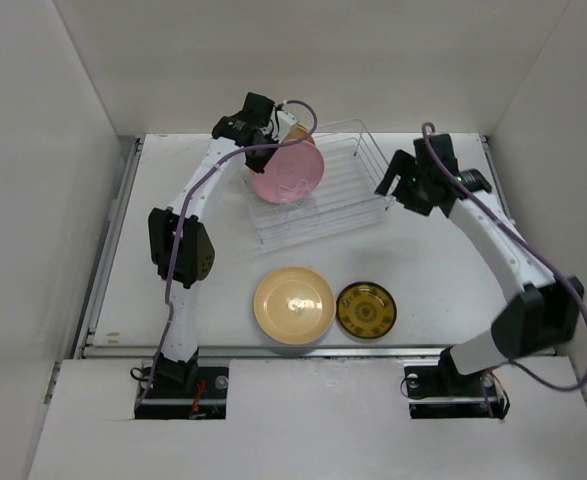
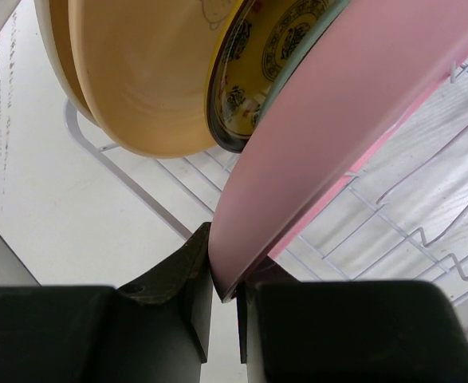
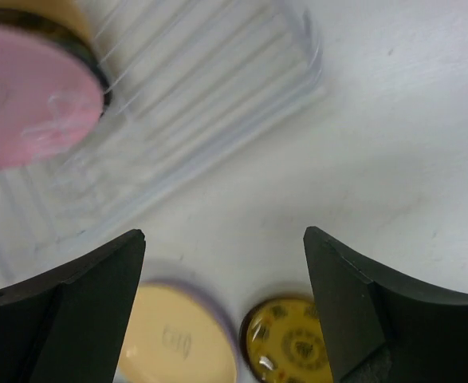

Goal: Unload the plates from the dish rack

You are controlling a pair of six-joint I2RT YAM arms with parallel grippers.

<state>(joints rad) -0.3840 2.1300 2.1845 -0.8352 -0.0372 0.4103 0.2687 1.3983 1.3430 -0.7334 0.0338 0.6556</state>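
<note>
The robot's left gripper needs to go up, then back and down over the table's pale yellow plate (image 1: 294,306), because the empty side of that plate leaves room to let go of the pink plate (image 1: 288,172).
My left gripper (image 1: 278,140) is shut on the rim of a pink plate (image 1: 288,172) and holds it upright over the left end of the wire dish rack (image 1: 358,195). In the left wrist view the pink plate (image 2: 329,136) is pinched between the fingers (image 2: 187,279); behind it stand a patterned amber plate (image 2: 269,56) and a pale yellow plate (image 2: 146,80) in the rack (image 2: 425,215). My right gripper (image 1: 391,185) is open and empty at the rack's right end. On the table lie a pale yellow plate (image 1: 293,305) and a small amber-brown plate (image 1: 365,309).
White walls enclose the table on three sides. The right wrist view shows the rack (image 3: 218,104), the pink plate (image 3: 34,96), and the two plates on the table, yellow (image 3: 178,339) and amber (image 3: 289,347), between its fingers.
</note>
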